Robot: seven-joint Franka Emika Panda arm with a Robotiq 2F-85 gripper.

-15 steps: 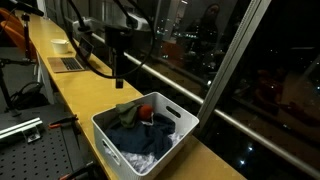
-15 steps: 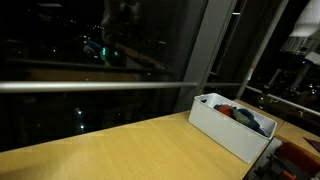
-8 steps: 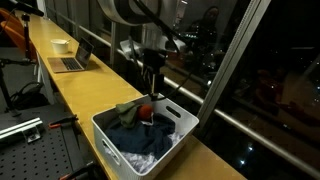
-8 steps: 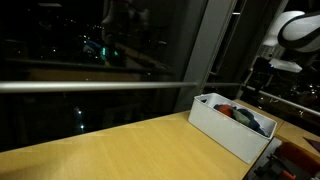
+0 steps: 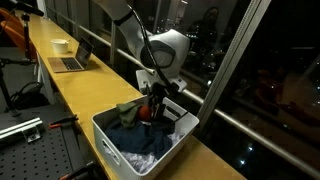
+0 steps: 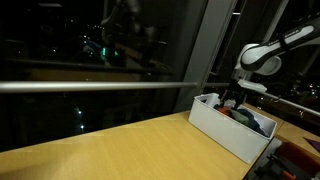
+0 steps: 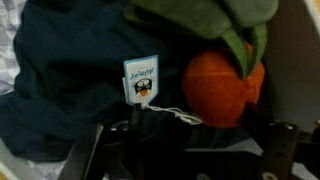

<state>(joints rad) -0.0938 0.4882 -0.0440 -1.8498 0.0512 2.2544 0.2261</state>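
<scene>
My gripper is going down next into the white bin [image 5: 118, 153], and it will come down onto the orange plush [image 7: 215, 85] beside the blue cloth.
A white bin [image 5: 118, 153] stands on the wooden counter by the window; it also shows in an exterior view [image 6: 224, 129]. It holds a dark blue cloth [image 5: 135, 141], a green cloth and an orange-red plush [image 5: 146, 112]. My gripper [image 5: 153, 107] hangs low over the bin's far side, just above these things, and shows in an exterior view [image 6: 232, 100] too. In the wrist view the gripper [image 7: 190, 152] is open and empty. The orange plush [image 7: 215, 85] with green leaves lies between the fingers, beside the blue cloth [image 7: 70, 80] and a small tag [image 7: 141, 79].
A laptop [image 5: 70, 62] and a white cup [image 5: 61, 45] sit further back on the counter [image 5: 85, 100]. A slanted window post [image 5: 228, 55] stands close behind the bin. A metal breadboard [image 5: 25, 150] lies below the counter edge.
The arm has swung from the back of the counter to over the bin and has come down to its contents. The gripper has stayed open.
</scene>
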